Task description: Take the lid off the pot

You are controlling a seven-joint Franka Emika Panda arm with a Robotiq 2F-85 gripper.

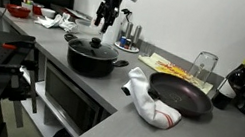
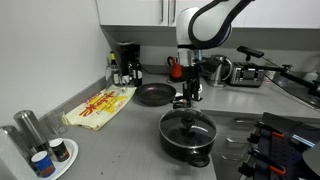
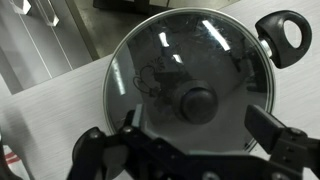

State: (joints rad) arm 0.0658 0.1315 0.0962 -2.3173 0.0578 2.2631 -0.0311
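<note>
Next, my gripper lowers toward the lid until its spread fingers straddle the black centre knob [image 1: 95, 43] [image 3: 197, 102], and closes, since the knob lies below it.
The black pot [image 1: 90, 61] [image 2: 188, 140] sits on the grey counter with its glassy lid [image 1: 93, 45] [image 2: 187, 124] on it. The lid fills the wrist view [image 3: 190, 70], with its black centre knob [image 3: 197, 102] and one pot handle [image 3: 282, 32] at the top right. My gripper [image 1: 103, 24] [image 2: 189, 97] hangs just above the lid, apart from it. In the wrist view its two fingers [image 3: 200, 125] are spread wide on either side of the knob, open and empty.
A black frying pan [image 1: 181, 94] [image 2: 153, 94] lies on the counter beside a white cloth [image 1: 149, 101]. A glass [image 1: 203, 66], a dark bottle [image 1: 230, 79], a yellow mat [image 2: 97, 106], a coffee machine [image 2: 126, 60] and a kettle [image 2: 216, 70] stand around.
</note>
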